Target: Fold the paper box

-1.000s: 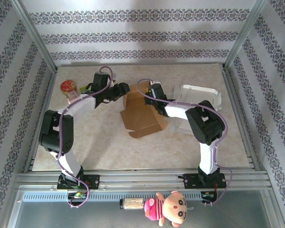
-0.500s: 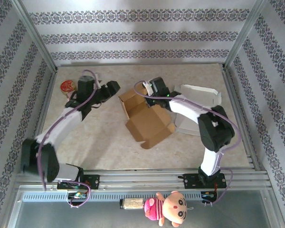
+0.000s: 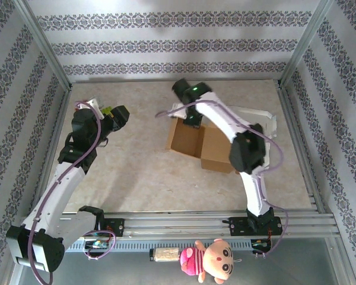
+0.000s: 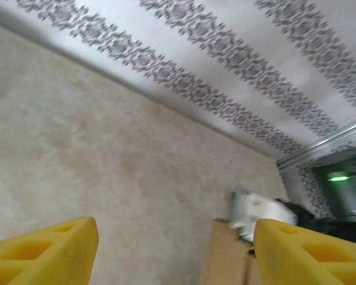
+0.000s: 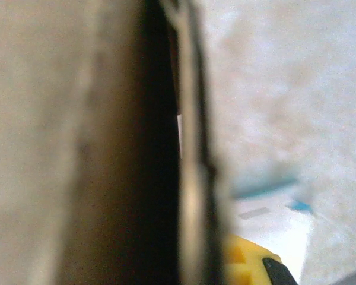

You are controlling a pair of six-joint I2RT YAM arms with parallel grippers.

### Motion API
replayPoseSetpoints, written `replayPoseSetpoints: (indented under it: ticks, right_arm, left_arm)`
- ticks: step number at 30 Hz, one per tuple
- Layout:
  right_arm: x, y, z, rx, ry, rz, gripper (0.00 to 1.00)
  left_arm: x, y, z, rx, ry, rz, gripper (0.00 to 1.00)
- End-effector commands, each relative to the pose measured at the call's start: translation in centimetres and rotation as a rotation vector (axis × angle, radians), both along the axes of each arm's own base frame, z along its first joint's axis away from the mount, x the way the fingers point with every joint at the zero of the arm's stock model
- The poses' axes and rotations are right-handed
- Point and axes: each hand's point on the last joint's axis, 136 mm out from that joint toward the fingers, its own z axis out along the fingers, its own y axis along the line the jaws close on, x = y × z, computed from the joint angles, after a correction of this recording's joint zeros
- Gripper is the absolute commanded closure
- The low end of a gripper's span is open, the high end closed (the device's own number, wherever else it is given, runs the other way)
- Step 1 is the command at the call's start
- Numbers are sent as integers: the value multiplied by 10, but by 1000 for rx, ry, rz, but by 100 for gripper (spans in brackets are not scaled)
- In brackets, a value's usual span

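Observation:
I will pull my right gripper back next, turning the box (image 3: 199, 142) on the table, and then let go of the box's far side. The table between the box and my base is clear.
The brown paper box (image 3: 199, 142) stands partly erected at mid-table, its walls upright. My right gripper (image 3: 190, 120) reaches down from the far side and is shut on the box's far wall. In the right wrist view that cardboard wall (image 5: 190, 178) runs edge-on past one yellow finger (image 5: 246, 265); the other finger is hidden behind it. My left gripper (image 3: 115, 116) hangs well left of the box, open and holding nothing. In the left wrist view its yellow fingers (image 4: 41, 252) frame bare table, with the box (image 4: 225, 258) at lower right.
A clear plastic container (image 3: 255, 119) sits right of the box, behind the right arm. A plush doll (image 3: 210, 261) lies on the front rail. Patterned walls and metal posts (image 3: 44, 44) close in the table (image 3: 136, 172).
The right gripper closed on the box wall and lifted and turned the box, so its lid swung from the front to the right. The left arm pulled back to the left, away from the box, with its jaws wider.

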Motion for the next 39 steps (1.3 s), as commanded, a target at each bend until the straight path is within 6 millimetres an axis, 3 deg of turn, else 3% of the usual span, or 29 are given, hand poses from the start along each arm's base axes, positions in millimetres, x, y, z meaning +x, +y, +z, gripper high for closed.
replayPoseSetpoints:
  ticks: [1, 7, 13, 17, 19, 22, 25, 29, 31, 33, 36, 39]
  right_arm:
    - [-10, 16, -26, -94, 32, 135, 97]
    - [-32, 71, -64, -43, -38, 396, 98]
    - [-70, 111, -74, -9, -135, 675, 91]
    - [-71, 110, -51, -15, -286, 755, 69]
    - [-65, 108, -25, 0, -352, 729, 59]
    - [-63, 106, 13, 57, -424, 662, 53]
    - [-61, 103, 53, 204, -486, 457, 47]
    - [-57, 67, 104, 571, -436, -174, 26]
    - [-64, 41, 110, 732, -327, -480, 20]
    - [-73, 14, 108, 854, -228, -769, 4]
    - [-94, -23, 102, 988, -107, -1121, 2]
    - [-122, -81, 91, 982, -115, -1443, 2]
  left_arm:
    - [-10, 13, 4, 32, -11, 40, 30]
    - [-15, 26, 5, 68, -34, 103, 28]
    - [-12, 27, 7, 57, -54, 112, 27]
    - [-12, 27, 7, 69, -60, 107, 27]
    - [-10, 25, 6, 90, -73, 89, 25]
    - [-5, 16, 6, 155, -126, 22, 23]
    - [-1, -1, 9, 249, -181, -105, 21]
    - [-7, -39, 26, 312, -267, -362, 15]
    - [-12, -54, 31, 318, -284, -474, 6]
    - [-26, -76, 35, 305, -322, -638, 0]
    - [-54, -107, 40, 290, -395, -862, 0]
    - [-81, -134, 32, 347, -439, -1017, 0]
